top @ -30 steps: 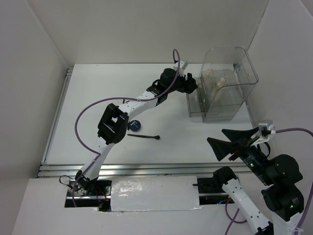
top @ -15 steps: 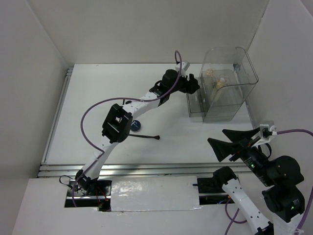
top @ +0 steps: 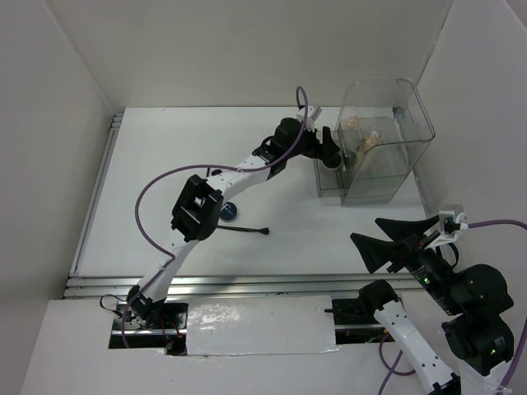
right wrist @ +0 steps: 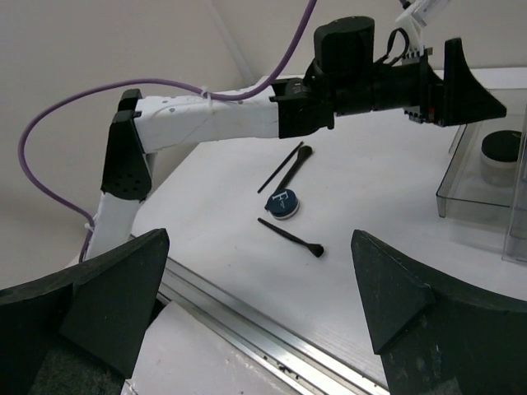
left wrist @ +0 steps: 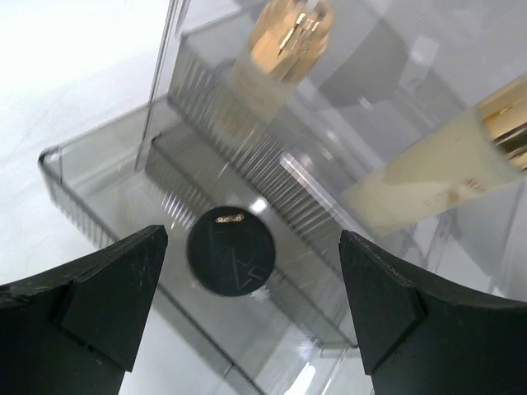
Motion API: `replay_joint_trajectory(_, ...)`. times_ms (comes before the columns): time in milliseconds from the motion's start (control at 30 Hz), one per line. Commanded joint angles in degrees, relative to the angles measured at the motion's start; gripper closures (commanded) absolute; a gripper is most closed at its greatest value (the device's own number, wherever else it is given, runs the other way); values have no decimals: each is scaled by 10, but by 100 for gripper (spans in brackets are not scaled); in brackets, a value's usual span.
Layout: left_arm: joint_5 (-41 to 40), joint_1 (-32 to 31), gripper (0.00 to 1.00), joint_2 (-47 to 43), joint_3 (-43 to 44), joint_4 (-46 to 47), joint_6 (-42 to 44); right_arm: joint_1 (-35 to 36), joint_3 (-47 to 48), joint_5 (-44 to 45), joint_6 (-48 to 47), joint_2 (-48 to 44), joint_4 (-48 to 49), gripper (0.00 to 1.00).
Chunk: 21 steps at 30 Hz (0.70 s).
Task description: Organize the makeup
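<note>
The dark-blue compact point(top: 228, 211) lies loose below, on the left in the top view, so my left gripper should next go back to that side and down around it.
My left gripper point(top: 329, 148) is open above the low front tray of the clear organizer point(top: 422, 123). In the left wrist view the round black compact point(left wrist: 230, 259) lies in that tray point(left wrist: 51, 161), below and between my open fingers point(left wrist: 251, 234), not held. Two beige tube bottles point(left wrist: 276, 62) point(left wrist: 445, 177) stand in the compartments behind it. The dark-blue compact point(top: 228, 211) and a thin black brush point(top: 243, 230) lie on the table mid-left. Two more thin brushes point(right wrist: 288, 167) show in the right wrist view. My right gripper point(top: 363, 229) is open and empty, raised at the near right.
The white table point(top: 165, 164) is walled on the left, back and right. A metal rail point(top: 247, 284) runs along its near edge. My left arm point(top: 239, 169) stretches across the middle of the table above the loose brushes.
My left gripper has shifted a little right and forward, over the organizer's front tray. My right gripper has stayed still.
</note>
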Motion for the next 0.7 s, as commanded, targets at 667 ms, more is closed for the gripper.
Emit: replay_joint_trajectory(667, -375, 78, 1, -418, -472, -399, -180, 4, -34, -13, 12, -7, 16, 0)
